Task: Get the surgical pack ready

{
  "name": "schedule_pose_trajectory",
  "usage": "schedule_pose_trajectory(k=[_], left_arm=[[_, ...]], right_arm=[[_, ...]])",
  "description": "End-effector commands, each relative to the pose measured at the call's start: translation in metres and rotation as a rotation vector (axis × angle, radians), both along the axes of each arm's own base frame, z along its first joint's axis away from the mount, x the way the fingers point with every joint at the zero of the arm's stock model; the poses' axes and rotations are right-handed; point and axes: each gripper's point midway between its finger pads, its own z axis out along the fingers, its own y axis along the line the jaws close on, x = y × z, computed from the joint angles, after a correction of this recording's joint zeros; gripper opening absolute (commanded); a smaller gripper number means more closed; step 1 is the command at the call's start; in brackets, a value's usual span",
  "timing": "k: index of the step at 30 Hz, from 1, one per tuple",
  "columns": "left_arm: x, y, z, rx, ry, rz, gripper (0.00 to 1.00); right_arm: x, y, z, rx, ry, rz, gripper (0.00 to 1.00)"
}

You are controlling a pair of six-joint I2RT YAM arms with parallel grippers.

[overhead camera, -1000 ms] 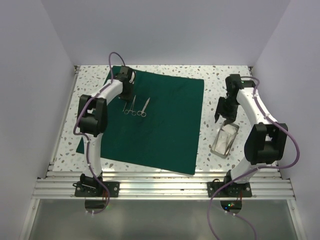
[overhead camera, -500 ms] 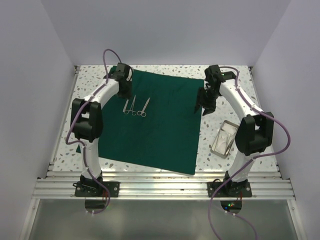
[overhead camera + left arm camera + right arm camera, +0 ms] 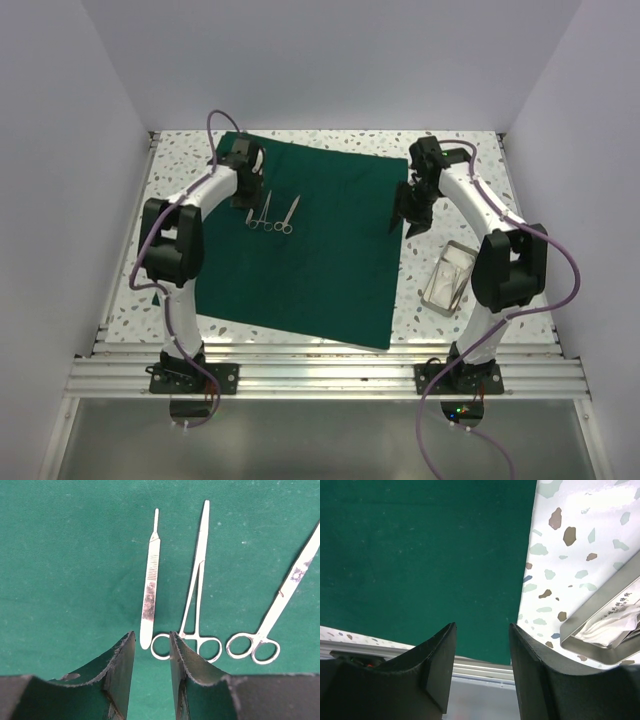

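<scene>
I will next lower my left gripper and close it on the flat straight instrument's handle (image 3: pixel 249 214) (image 3: pixel 147 621), just past its rounded end, because the ring of the neighbouring clamp crowds that end.
The dark green drape (image 3: pixel 320 260) lies flat on the speckled table. Three steel tools lie side by side on its far left part: a flat straight instrument (image 3: pixel 150 585), a ring-handled clamp and ring-handled scissors (image 3: pixel 196 580). My left gripper (image 3: pixel 151 641) hovers just behind their handle ends, open and empty; from above the left gripper (image 3: pixel 250 193) is beside the tools (image 3: pixel 271 214). My right gripper (image 3: pixel 482 630) stands open and empty over the drape's right edge (image 3: pixel 402 222). The metal tray (image 3: pixel 449 279) holds white packets (image 3: pixel 615 625).
The tray (image 3: pixel 600 630) stands on bare speckled table right of the drape. Aluminium rails (image 3: pixel 320 365) run along the near edge behind the arm bases. White walls close the table in on the left, back and right.
The left jaws went from shut to open, and the flat instrument now lies beside the clamp. The right arm swung from above the tray to the drape's right edge.
</scene>
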Motion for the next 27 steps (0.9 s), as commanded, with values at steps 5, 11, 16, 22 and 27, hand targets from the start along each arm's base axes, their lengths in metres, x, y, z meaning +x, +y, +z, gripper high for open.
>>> schedule_pose_trajectory(k=[5, 11, 16, 22, 27], left_arm=[[0.014, 0.008, -0.011, 0.023, -0.022, 0.026, 0.36], [0.008, 0.008, -0.03, 0.016, 0.022, 0.032, 0.34], [0.002, 0.013, -0.04, 0.029, 0.046, 0.031, 0.34], [-0.006, 0.012, -0.062, 0.016, 0.093, 0.02, 0.2], [-0.001, 0.016, -0.055, 0.025, 0.071, 0.033, 0.05]], right_arm=[[-0.004, 0.002, 0.016, 0.026, -0.044, 0.012, 0.5], [-0.008, 0.0, 0.011, 0.023, -0.029, 0.012, 0.5], [-0.009, 0.0, 0.011, 0.024, -0.029, 0.013, 0.5], [-0.008, 0.001, 0.01, 0.027, -0.031, 0.004, 0.5], [-0.009, 0.002, 0.009, 0.03, -0.026, 0.0, 0.5]])
